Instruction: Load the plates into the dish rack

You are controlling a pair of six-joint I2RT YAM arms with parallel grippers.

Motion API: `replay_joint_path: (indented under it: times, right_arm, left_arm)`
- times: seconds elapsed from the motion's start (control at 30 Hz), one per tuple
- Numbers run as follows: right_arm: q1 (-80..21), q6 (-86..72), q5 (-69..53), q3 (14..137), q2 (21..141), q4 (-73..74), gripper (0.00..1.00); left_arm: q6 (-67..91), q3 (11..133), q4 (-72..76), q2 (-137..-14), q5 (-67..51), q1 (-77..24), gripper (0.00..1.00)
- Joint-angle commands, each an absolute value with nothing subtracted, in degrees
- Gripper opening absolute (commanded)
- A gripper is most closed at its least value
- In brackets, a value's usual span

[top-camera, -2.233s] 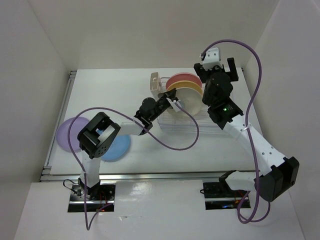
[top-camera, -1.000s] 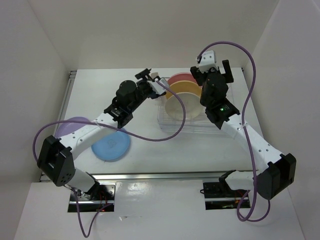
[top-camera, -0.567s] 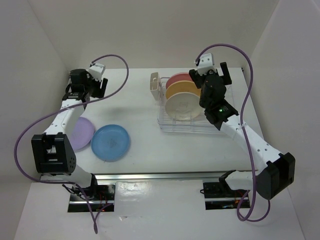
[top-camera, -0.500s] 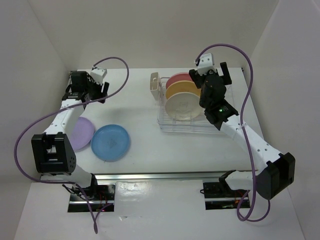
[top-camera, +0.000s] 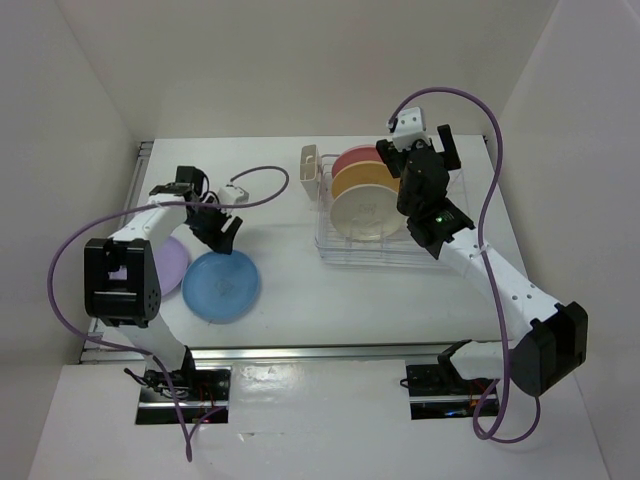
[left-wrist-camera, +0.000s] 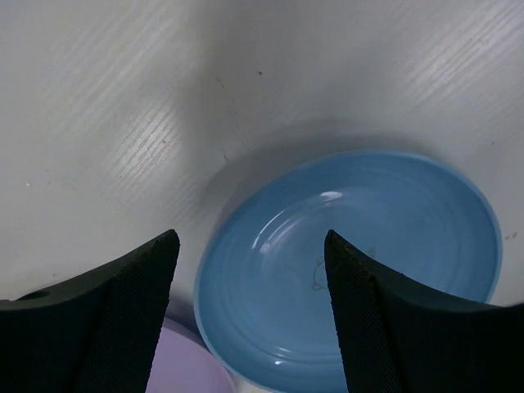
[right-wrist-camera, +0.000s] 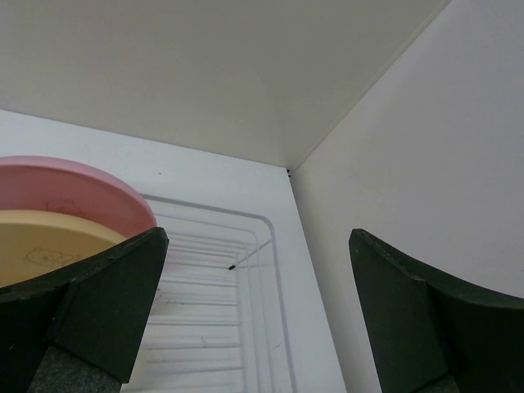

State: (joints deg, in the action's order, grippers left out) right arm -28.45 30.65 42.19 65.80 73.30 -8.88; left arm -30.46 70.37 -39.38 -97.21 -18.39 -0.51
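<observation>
My left gripper has its fingers open. It needs to move down next so its fingers go on both sides of the blue plate's far rim (top-camera: pixel 205 256) (left-wrist-camera: pixel 213 242) on the lavender plate's side.
Three plates stand upright in the dish rack (top-camera: pixel 372 250): pink (top-camera: pixel 358 158), orange-yellow (top-camera: pixel 362 180) and cream (top-camera: pixel 366 212). The blue plate (top-camera: pixel 222 286) lies flat on the table at the left, and the lavender plate (top-camera: pixel 172 264) lies beside it. My left gripper (top-camera: pixel 222 232) hangs open over the blue plate's far edge, holding nothing. In the left wrist view, the blue plate (left-wrist-camera: pixel 352 262) fills the space between and beyond the left gripper's (left-wrist-camera: pixel 250 241) fingers, with the lavender plate (left-wrist-camera: pixel 190 367) at the bottom. My right gripper (top-camera: pixel 415 152) stands open and empty above the rack's back right.
A beige cutlery holder (top-camera: pixel 309 165) sits at the rack's left end. In the right wrist view, the pink plate (right-wrist-camera: pixel 70 190), rack wires (right-wrist-camera: pixel 214 296) and the right wall (right-wrist-camera: pixel 426 164) are close by. A metal rail (top-camera: pixel 120 245) runs along the table's left edge.
The left arm left the cream plate standing in the rack, swung to the far left corner, then came down over the blue plate. The right arm hardly moved.
</observation>
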Motion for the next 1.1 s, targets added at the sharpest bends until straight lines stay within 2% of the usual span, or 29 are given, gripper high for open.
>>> replay_joint_path:
  times: [0.0, 0.4, 0.53, 0.57, 0.6, 0.63, 0.67, 0.7, 0.93, 1.07]
  right_arm:
    - [-28.13, 29.53, 41.84, 66.88, 72.34, -9.58, 1.00]
    - [-28.13, 30.06, 41.84, 66.36, 72.33, -9.58, 1.00]
    - [-28.13, 30.06, 41.84, 66.36, 72.33, -9.58, 1.00]
    - [-28.13, 30.06, 41.84, 66.36, 72.33, -9.58, 1.00]
    - [-28.13, 30.06, 41.84, 66.36, 72.33, -9.58, 1.00]
    - [-28.13, 30.06, 41.84, 66.36, 72.33, -9.58, 1.00]
    - [-28.13, 30.06, 41.84, 66.36, 72.86, -9.58, 1.00]
    - [-28.13, 30.06, 41.84, 66.36, 72.86, -9.58, 1.00]
    - [-28.13, 30.67, 41.84, 66.36, 72.86, -9.58, 1.00]
    - [-28.13, 30.67, 41.84, 66.36, 73.39, -9.58, 1.00]
  left_arm:
    - [-38.04, 69.44, -41.67, -97.82, -20.92, -0.26, 0.78]
    - [-38.77, 71.45, -39.02, -108.36, -18.28, -0.26, 0.74]
    - [-37.62, 74.96, -40.34, -111.44, -21.78, -0.26, 0.63]
    - [-37.62, 75.75, -41.12, -112.40, -22.41, -0.26, 0.57]
    - [-37.62, 77.33, -41.65, -113.02, -23.11, -0.26, 0.34]
    - [-37.62, 78.04, -41.66, -113.55, -24.51, -0.26, 0.19]
    - [-37.10, 78.83, -42.36, -114.08, -25.13, -0.26, 0.07]
    - [-37.09, 79.45, -42.89, -114.60, -25.14, -0.26, 0.00]
    - [-36.47, 82.00, -42.19, -115.31, -26.63, -0.26, 0.00]
    - [-34.73, 83.58, -39.04, -113.83, -18.47, -0.26, 0.00]
